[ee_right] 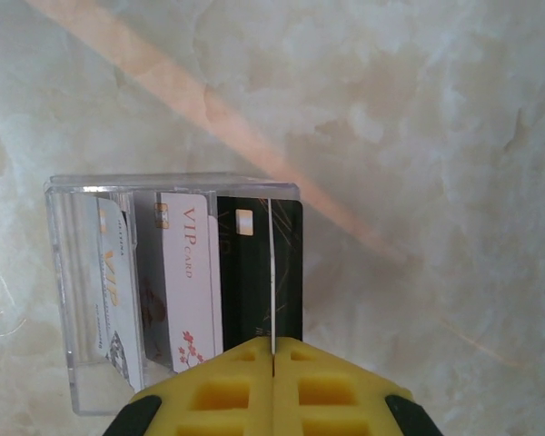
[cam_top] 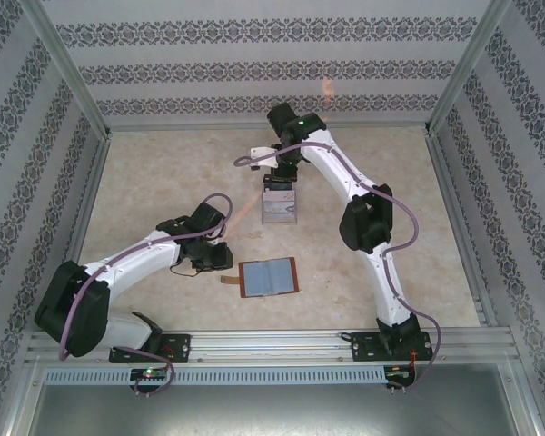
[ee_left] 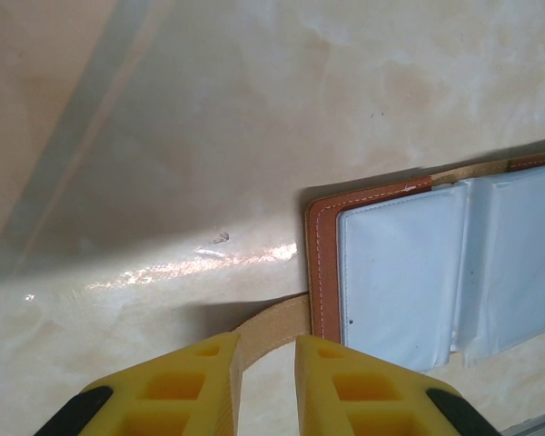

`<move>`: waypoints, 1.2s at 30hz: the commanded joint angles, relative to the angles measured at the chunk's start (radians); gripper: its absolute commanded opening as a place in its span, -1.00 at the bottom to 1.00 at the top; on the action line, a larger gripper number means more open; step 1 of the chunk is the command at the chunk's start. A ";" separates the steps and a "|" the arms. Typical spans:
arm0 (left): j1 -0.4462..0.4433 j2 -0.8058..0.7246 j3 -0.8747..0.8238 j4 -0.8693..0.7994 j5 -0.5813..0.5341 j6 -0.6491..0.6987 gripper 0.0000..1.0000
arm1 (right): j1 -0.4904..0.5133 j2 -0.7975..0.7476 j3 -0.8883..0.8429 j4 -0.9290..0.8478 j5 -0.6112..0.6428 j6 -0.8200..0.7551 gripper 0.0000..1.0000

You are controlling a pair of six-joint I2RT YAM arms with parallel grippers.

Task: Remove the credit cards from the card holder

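The edge of the thin card already hangs over the clear plastic box, so next I should lower my right gripper into the box beside the black card and release the thin card there.
The card holder lies open and flat on the table, brown leather rim around grey-blue pockets. Its brown tab arches toward my left gripper and passes below the left fingertip. The jaws stand a little apart, with bare table in the gap. My right gripper is shut on a thin credit card, seen edge-on, over a clear plastic box. In that box stand a white VIP card, a black card and another pale card.
The clear box stands mid-table under the right gripper, well beyond the card holder. The left gripper sits just left of the holder. Patterned walls and metal rails enclose the marble-look table.
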 commanded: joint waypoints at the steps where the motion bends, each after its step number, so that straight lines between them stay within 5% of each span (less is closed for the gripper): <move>1: 0.019 -0.003 -0.015 -0.027 0.003 -0.006 -0.55 | -0.005 0.037 0.031 -0.057 -0.033 -0.023 -1.00; 7: 0.025 -0.003 -0.020 -0.028 0.007 -0.002 -0.54 | -0.003 0.071 0.031 -0.052 -0.030 -0.009 -0.97; 14: 0.031 -0.007 -0.022 -0.034 -0.001 0.001 -0.54 | -0.006 0.057 0.031 0.068 0.053 0.036 -0.40; 23: 0.035 -0.010 0.006 -0.064 -0.050 0.028 -0.44 | -0.024 -0.074 -0.030 0.153 0.055 0.140 -0.26; 29: 0.040 -0.041 0.038 -0.072 -0.176 0.059 0.20 | -0.040 -0.286 -0.327 0.318 0.051 0.300 0.01; 34: 0.061 -0.035 0.076 -0.057 -0.286 0.099 1.00 | -0.062 -0.518 -0.702 0.592 0.120 0.456 0.89; 36: 0.077 -0.019 0.094 -0.050 -0.317 0.114 1.00 | -0.074 -0.590 -0.811 0.660 0.131 0.512 0.96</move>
